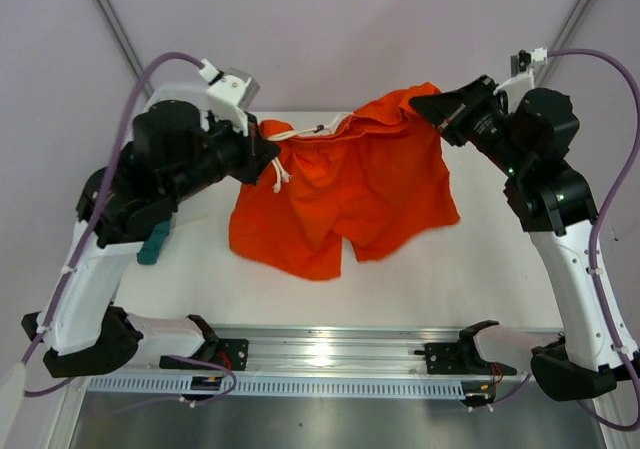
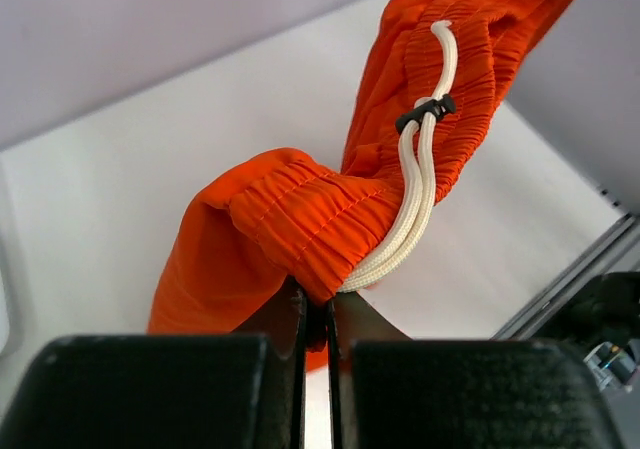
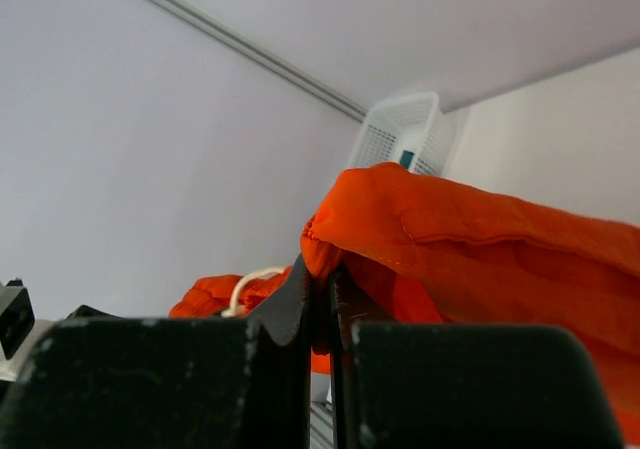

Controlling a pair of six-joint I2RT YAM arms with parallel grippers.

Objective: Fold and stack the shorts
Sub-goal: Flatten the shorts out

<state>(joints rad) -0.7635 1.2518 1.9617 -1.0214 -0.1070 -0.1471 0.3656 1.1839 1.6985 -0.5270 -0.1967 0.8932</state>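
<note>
I will next lift the orange shorts (image 1: 345,184) with my right gripper, and then I will lower the waistband corner outward by the far edge of the table.
The bright orange shorts (image 1: 345,184) hang spread above the white table, stretched between both arms by the waistband. My left gripper (image 1: 268,154) is shut on the waistband's left end (image 2: 300,219), beside the white drawstring (image 2: 415,199) and its black toggle. The right gripper (image 1: 422,109) is shut on the waistband's right corner (image 3: 480,239). In each wrist view, orange fabric is pinched between the closed fingers, at the left gripper (image 2: 318,294) and at the right gripper (image 3: 322,274). The leg hems hang towards the table. A small patch of dark teal shorts (image 1: 153,244) shows under my left arm.
A white mesh basket (image 3: 400,134) stands at the table's far left, mostly hidden behind my left arm in the top view, with something teal (image 3: 407,158) inside. A metal rail (image 1: 330,354) with the arm mounts runs along the near edge.
</note>
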